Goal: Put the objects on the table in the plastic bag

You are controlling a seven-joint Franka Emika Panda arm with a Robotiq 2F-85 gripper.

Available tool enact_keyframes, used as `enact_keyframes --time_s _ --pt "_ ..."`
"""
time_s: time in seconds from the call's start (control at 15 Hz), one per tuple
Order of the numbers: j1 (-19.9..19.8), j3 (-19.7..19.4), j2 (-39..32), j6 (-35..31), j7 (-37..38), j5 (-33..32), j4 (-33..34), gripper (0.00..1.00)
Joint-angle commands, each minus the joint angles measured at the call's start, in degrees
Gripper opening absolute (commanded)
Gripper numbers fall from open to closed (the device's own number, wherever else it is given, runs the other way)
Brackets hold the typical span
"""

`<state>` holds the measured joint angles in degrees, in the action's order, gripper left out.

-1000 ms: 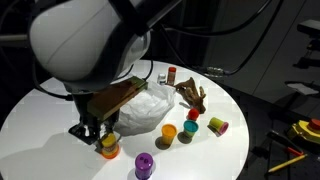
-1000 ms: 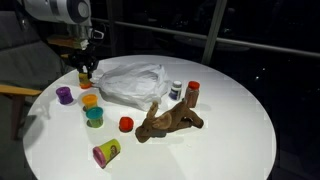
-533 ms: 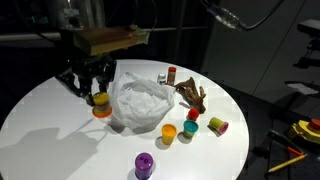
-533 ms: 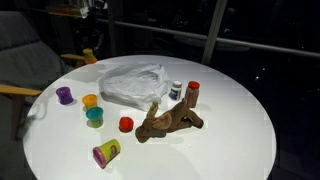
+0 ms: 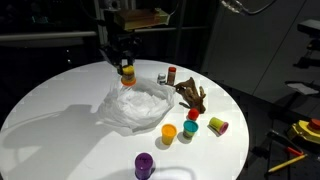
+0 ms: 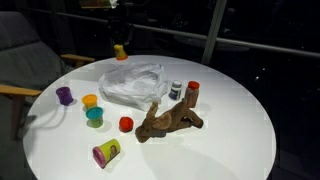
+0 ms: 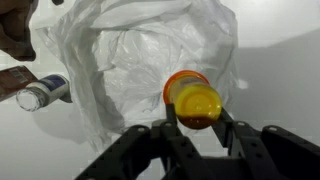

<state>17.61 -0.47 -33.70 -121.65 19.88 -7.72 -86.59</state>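
My gripper next needs to move the yellow tub with the orange lid outward from above the bag's edge to over the bag's open middle, then go down inside and open.
My gripper (image 5: 126,70) (image 6: 119,48) is shut on a yellow tub with an orange lid (image 7: 193,100) and holds it in the air above the far edge of the crumpled clear plastic bag (image 5: 138,104) (image 6: 130,83) (image 7: 150,60). On the round white table (image 5: 60,110) lie a purple tub (image 5: 144,164) (image 6: 65,95), an orange tub (image 5: 169,132), a teal tub (image 5: 188,128) (image 6: 94,116), a red ball (image 5: 192,114) (image 6: 126,124), a tub on its side (image 5: 218,126) (image 6: 106,152) and a brown toy animal (image 5: 192,96) (image 6: 168,120).
A small white bottle (image 5: 162,77) (image 6: 176,91) (image 7: 42,93) and a red-capped bottle (image 5: 172,74) (image 6: 192,93) stand behind the bag. Wide empty table lies between the things and the edge on some sides. A chair (image 6: 25,60) stands beside the table.
My gripper lifted the yellow tub off the table beside the bag and carried it up and across to above the bag's far side.
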Motion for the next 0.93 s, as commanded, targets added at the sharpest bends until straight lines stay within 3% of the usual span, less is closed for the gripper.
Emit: enact_keyframes --time_s 0.0,0.33,0.73,0.8,0.87 --pt "-3.35 0.95 -3.33 -1.41 -1.62 1.52 1.36 0.16" --pt "-6.92 1.96 -9.97 -5.94 -4.29 5.37 4.99 0.16" --pt "-7.89 1.39 -16.47 -8.32 -4.65 6.42 11.64 0.16" --pt "-8.04 1.36 -17.36 -8.14 -4.64 6.50 12.74 0.58" --pt "-7.82 0.93 -17.83 -8.21 -4.10 6.15 13.41 0.66"
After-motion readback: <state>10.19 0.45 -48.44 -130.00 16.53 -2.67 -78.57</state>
